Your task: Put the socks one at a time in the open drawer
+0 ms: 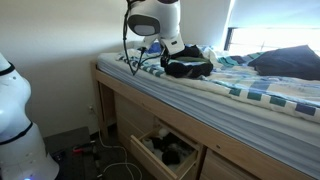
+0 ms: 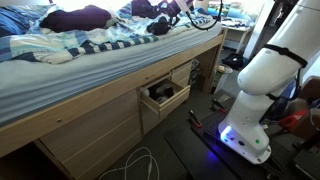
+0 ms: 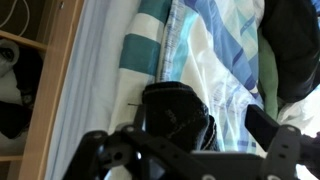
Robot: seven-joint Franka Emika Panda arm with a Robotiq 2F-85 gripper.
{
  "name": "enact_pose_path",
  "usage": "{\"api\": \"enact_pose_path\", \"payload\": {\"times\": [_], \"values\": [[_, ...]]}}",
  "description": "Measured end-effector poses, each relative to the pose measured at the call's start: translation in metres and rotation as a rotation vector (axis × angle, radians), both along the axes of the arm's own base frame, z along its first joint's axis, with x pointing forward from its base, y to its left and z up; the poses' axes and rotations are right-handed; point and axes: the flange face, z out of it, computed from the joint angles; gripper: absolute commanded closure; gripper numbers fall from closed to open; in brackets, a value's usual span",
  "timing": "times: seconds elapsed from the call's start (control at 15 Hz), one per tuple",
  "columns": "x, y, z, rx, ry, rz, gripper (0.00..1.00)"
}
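I need to move my gripper down a little next, and then I will close it on that sock.
A pile of black socks (image 1: 188, 67) lies on the striped bedding near the bed's edge; it also shows in an exterior view (image 2: 160, 27). In the wrist view one black sock (image 3: 172, 112) lies between my fingers. My gripper (image 3: 180, 138) is open and hangs just over it, fingers spread to either side; it shows in both exterior views (image 1: 172, 48) (image 2: 170, 14). The open drawer (image 1: 160, 150) (image 2: 160, 96) sticks out of the wooden bed frame below and holds dark items. Its edge appears at the left of the wrist view (image 3: 15, 90).
A dark garment (image 1: 290, 62) (image 2: 75, 18) lies further along the bed, and dark cloth (image 3: 292, 50) sits close beside my gripper. The white robot base (image 2: 250, 90) stands on a black platform by the drawer. Cables (image 1: 115, 160) trail on the floor.
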Motion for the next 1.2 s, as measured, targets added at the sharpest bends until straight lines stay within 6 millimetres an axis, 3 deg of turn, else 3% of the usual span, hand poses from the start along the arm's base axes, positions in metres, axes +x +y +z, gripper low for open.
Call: {"api": "enact_pose_path", "payload": {"times": [0.4, 0.47, 0.53, 0.8, 1.07, 1.2], "values": [[0.018, 0.013, -0.033, 0.022, 0.075, -0.072, 0.0], [0.022, 0.012, -0.038, 0.019, 0.082, -0.087, 0.23], [0.025, 0.011, -0.043, 0.013, 0.085, -0.102, 0.26], [0.031, 0.005, -0.05, -0.019, 0.083, -0.157, 0.58], [0.03, 0.005, -0.039, -0.056, 0.073, -0.173, 0.84], [0.025, 0.008, -0.027, -0.088, 0.073, -0.16, 0.92]]}}
